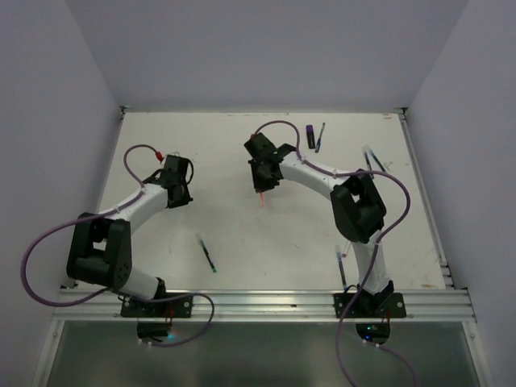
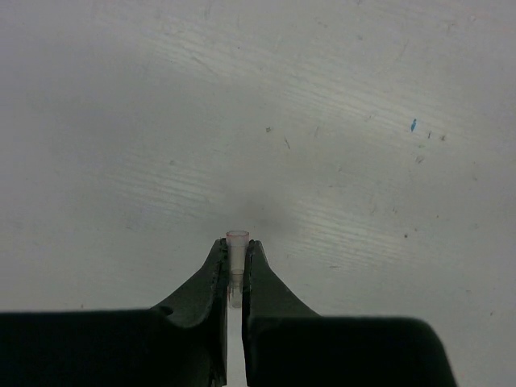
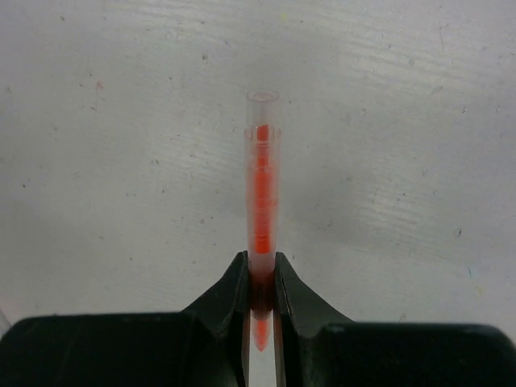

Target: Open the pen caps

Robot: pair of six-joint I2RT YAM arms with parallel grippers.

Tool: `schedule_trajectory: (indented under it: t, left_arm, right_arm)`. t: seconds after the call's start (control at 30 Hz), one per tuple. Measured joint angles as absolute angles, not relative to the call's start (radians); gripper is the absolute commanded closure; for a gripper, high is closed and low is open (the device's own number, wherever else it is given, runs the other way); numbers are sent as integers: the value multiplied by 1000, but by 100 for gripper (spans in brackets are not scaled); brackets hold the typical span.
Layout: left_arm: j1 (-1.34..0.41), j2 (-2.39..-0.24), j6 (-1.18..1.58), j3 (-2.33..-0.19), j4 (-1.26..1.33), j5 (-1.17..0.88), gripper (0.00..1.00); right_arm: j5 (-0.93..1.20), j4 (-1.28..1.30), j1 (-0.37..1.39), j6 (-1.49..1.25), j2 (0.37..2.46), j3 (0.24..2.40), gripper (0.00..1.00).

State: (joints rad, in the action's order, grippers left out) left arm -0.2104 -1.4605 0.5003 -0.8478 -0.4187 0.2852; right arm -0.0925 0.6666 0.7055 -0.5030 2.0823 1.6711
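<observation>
The table beneath (image 1: 189, 204) (image 2: 239, 227) the clear pinkish pen cap is empty. I will move my left gripper down there next, and slightly outward.
My left gripper (image 2: 235, 248) is shut on a tiny clear pinkish pen cap (image 2: 236, 242) that stands out a little past the fingertips, above the bare table. It is at the left in the top view (image 1: 177, 184). My right gripper (image 3: 261, 262) is shut on a red pen (image 3: 261, 177) with a clear barrel; the pointed end sits between the fingers and the barrel sticks out ahead. In the top view the right gripper (image 1: 262, 184) is mid-table with the pen's red end (image 1: 263, 201) below it. The cap and the pen are apart.
A dark green pen (image 1: 207, 252) lies near the front middle. A stubby purple marker (image 1: 310, 135) and a blue pen (image 1: 321, 137) lie at the back. More pens lie at the right (image 1: 375, 159) and by the right arm's base (image 1: 343, 266).
</observation>
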Motion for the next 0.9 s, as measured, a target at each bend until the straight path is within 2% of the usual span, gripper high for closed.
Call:
schedule_trajectory:
  t: [0.23, 0.33, 0.37, 0.77, 0.9]
  left_arm:
    - [-210, -1537, 482, -850, -381, 284, 100]
    - [-210, -1567, 476, -859, -366, 284, 100]
    - [-209, -1576, 475, -860, -360, 284, 100]
    - [-183, -1680, 470, -919, -330, 295, 100]
    - [-180, -1685, 469, -921, -319, 300, 91]
  right_arm:
    - [-117, 682, 704, -476, 2192, 1756, 100]
    - [-117, 680, 704, -473, 2228, 1769, 94]
    - [-117, 681, 704, -474, 2234, 1769, 90]
    - [-114, 674, 704, -475, 2239, 1780, 74]
    - [-114, 673, 704, -474, 2239, 1780, 71]
